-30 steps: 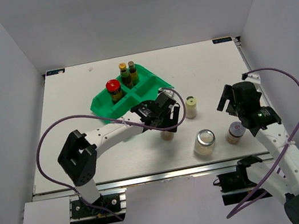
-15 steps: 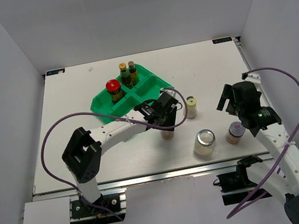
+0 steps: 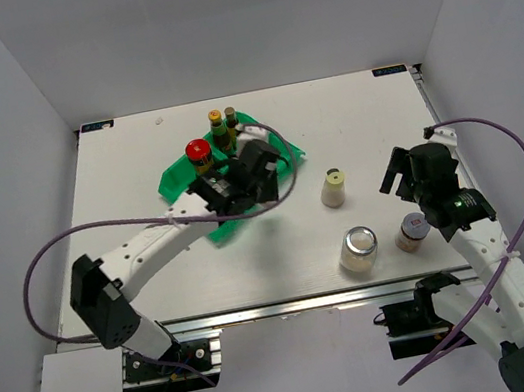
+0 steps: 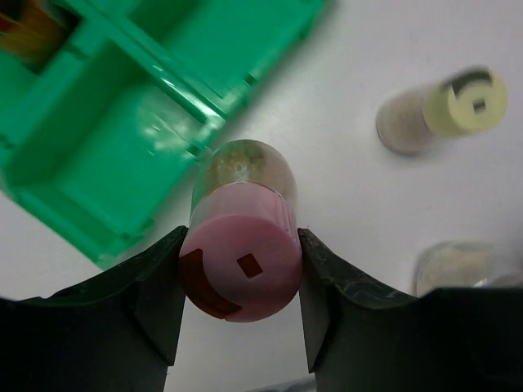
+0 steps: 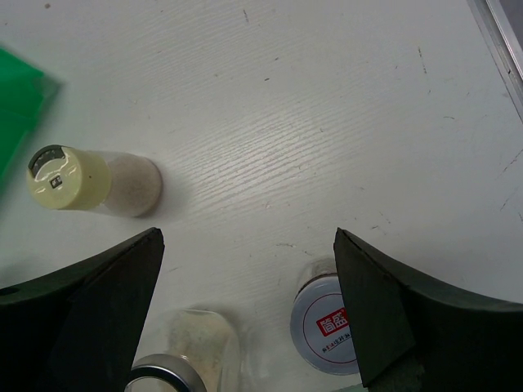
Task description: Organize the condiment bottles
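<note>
My left gripper moves to the left in the overhead view next, then down into the near section of the green tray beside the red-capped jar (image 3: 198,154). That section is empty.
My left gripper (image 4: 241,249) is shut on the pink-lidded shaker (image 4: 243,245), gripping its lid from both sides above the table, just off the near corner of the green tray (image 4: 98,163). From above, the left gripper (image 3: 243,174) hangs over the tray (image 3: 174,179). That tray holds a red-capped dark jar (image 3: 198,154) and two slim dark bottles (image 3: 218,129). Standing on the table are the yellow-lidded shaker (image 3: 334,187), the silver-lidded clear jar (image 3: 358,248) and the grey-lidded red-label jar (image 3: 411,231). My right gripper (image 5: 248,245) is open above the grey-lidded jar (image 5: 331,325), holding nothing.
The left arm's purple cable loops low over the table's left half (image 3: 67,240). White walls close in the table on three sides. The tray's near compartments (image 4: 106,139) hold nothing.
My left gripper shut on the pink-lidded shaker, lifted it off the table and carried it back and left to the tray. The right arm has not moved.
</note>
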Available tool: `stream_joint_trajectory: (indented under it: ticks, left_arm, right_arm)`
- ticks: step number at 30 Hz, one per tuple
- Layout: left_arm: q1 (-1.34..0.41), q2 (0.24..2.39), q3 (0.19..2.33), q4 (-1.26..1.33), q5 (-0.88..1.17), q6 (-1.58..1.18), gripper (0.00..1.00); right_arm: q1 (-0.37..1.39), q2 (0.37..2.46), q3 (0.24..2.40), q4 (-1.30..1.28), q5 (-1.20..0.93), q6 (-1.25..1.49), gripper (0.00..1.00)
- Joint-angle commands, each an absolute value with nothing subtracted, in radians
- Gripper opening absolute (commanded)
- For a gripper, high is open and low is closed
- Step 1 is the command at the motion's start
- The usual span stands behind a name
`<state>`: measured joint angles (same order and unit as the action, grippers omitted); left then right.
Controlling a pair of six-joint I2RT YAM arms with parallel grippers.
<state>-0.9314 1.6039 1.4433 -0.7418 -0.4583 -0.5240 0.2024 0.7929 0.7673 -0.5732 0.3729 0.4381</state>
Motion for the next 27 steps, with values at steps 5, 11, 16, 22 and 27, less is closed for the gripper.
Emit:
stream_joint_trajectory:
  ticks: [5,11,16,22,27]
  left_arm:
    - [-0.689,1.444,1.401,-0.670,-0.472,-0.526,0.30]
    - [-0.634,1.468,1.348,-0.586,-0.440,-0.462,0.30]
    - [-0.627,1.493,1.322,-0.571,-0.408,-0.454,0.30]
    - [-0.609,1.543,1.302,-0.557,-0.394,-0.460,0.31]
    - [-0.583,1.618,1.324,-0.528,-0.335,-0.453,0.29]
  right_arm:
    - [0.196,0.782,0.759,-0.531,0.351,0.417,0.89]
    - [0.196,0.785,0.756,-0.529,0.351,0.414,0.89]
    - [0.196,0.798,0.758,-0.531,0.357,0.413,0.89]
    - [0.196,0.807,0.756,-0.534,0.360,0.413,0.89]
    - [0.196,0.821,0.752,-0.529,0.359,0.408,0.89]
